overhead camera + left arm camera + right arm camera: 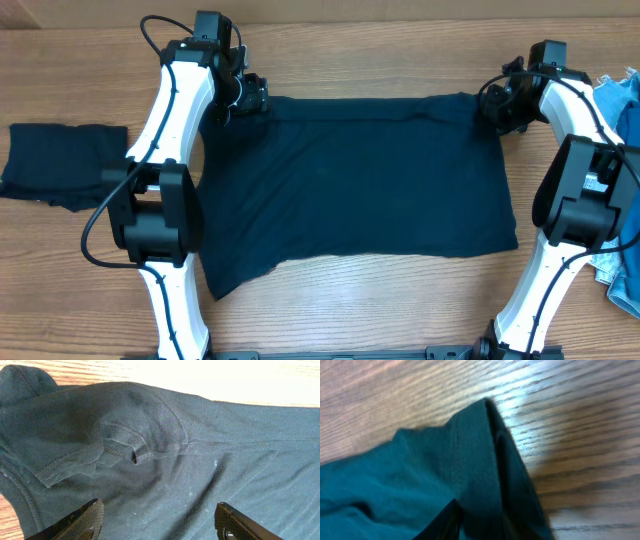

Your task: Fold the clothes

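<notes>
Next, my left gripper will lower with its fingers wide apart onto the folded sleeve seam (268, 116) (141, 455) below and close there, since the cloth rucks into a small fold.
A dark navy garment (350, 190) lies spread flat across the middle of the wooden table. My left gripper (248, 100) hovers over its far left corner. In the left wrist view its fingers (157, 520) are wide apart above the cloth (200, 460), with a folded sleeve seam beneath and nothing between them. My right gripper (495, 108) is at the garment's far right corner. In the right wrist view the cloth corner (420, 470) bunches up around the fingers (480, 525), which look closed on it; one fingertip is hidden by fabric.
A folded dark garment (60, 165) lies at the left edge of the table. Light blue denim clothes (622, 100) are piled at the right edge, with more near the right arm's base (625, 280).
</notes>
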Available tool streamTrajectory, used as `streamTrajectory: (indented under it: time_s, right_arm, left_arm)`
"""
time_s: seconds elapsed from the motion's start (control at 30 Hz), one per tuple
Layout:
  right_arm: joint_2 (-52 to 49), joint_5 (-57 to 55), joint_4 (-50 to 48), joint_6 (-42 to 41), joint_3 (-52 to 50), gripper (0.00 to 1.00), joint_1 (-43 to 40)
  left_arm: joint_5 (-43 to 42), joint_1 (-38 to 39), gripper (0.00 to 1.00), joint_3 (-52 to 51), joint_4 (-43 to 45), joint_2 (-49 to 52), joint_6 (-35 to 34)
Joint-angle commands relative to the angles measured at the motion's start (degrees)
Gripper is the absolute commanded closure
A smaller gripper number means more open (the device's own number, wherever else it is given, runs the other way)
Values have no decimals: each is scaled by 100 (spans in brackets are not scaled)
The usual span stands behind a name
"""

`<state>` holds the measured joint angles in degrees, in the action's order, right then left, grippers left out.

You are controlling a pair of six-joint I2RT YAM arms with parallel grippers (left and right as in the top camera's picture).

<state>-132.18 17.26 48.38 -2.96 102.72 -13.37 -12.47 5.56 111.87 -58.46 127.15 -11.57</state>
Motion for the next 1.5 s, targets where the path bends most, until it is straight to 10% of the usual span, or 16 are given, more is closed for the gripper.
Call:
streamTrajectory:
  time_s: [0.0,0.27,0.67,1.17,1.47]
  right_arm:
    - [87,39,7,22,24,75,-24]
    - [715,225,162,22,164,96,-118]
    - [756,835,164,24,177,96,-144]
    - [756,835,166,24,177,96,-144]
    - [756,833,162,33,186,96,-146]
  left_arm:
    - [-114,11,25,-11,-11,-179,107]
    - [-114,11,25,-11,-33,-179,107]
    - [81,15,23,-13,22,2,101]
    - [66,164,35,-13,732,1091,-1978]
    - [83,146,93,20,922,1115,-2144]
